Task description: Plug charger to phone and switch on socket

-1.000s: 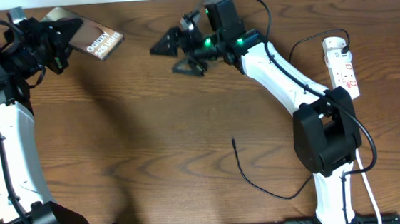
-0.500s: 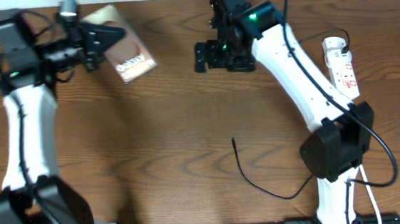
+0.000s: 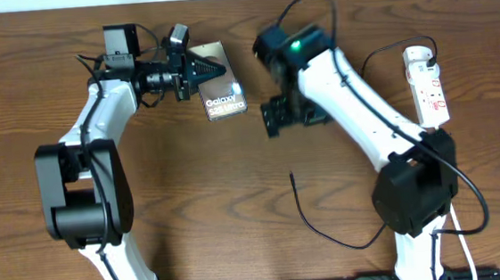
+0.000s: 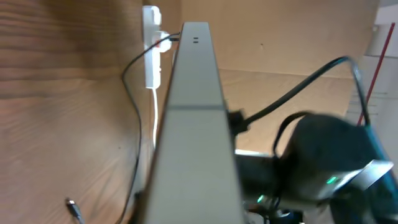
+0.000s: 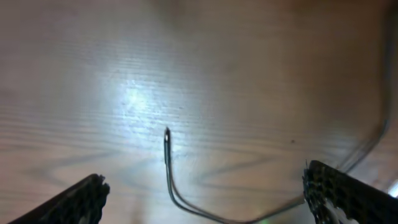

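I need to lower my right gripper next and bring it back onto the charger's plug tip (image 3: 293,180) (image 5: 166,144).
The phone (image 3: 221,96), bronze with white lettering, is at the back centre, with my left gripper (image 3: 209,72) shut on it from the left. The left wrist view shows the phone (image 4: 193,124) edge-on; it hides the fingers. My right gripper (image 3: 277,117) hangs open over the table just right of the phone, empty. The charger, a thin black cable (image 3: 315,229), runs from the socket (image 3: 427,79) at the right edge, and its plug tip (image 3: 292,177) lies free on the wood. In the right wrist view the plug tip (image 5: 166,134) lies ahead of and between the open fingers (image 5: 84,199).
A white cord (image 3: 466,246) trails from the socket toward the front right. The right arm's base (image 3: 410,190) stands beside the cable loop. In the left wrist view the socket (image 4: 151,50) and the right arm (image 4: 323,168) lie ahead.
My left arm has swung right, carrying the phone from the back left to the centre. My right gripper has moved to the front and to the right and tipped down over the plug tip, still open.
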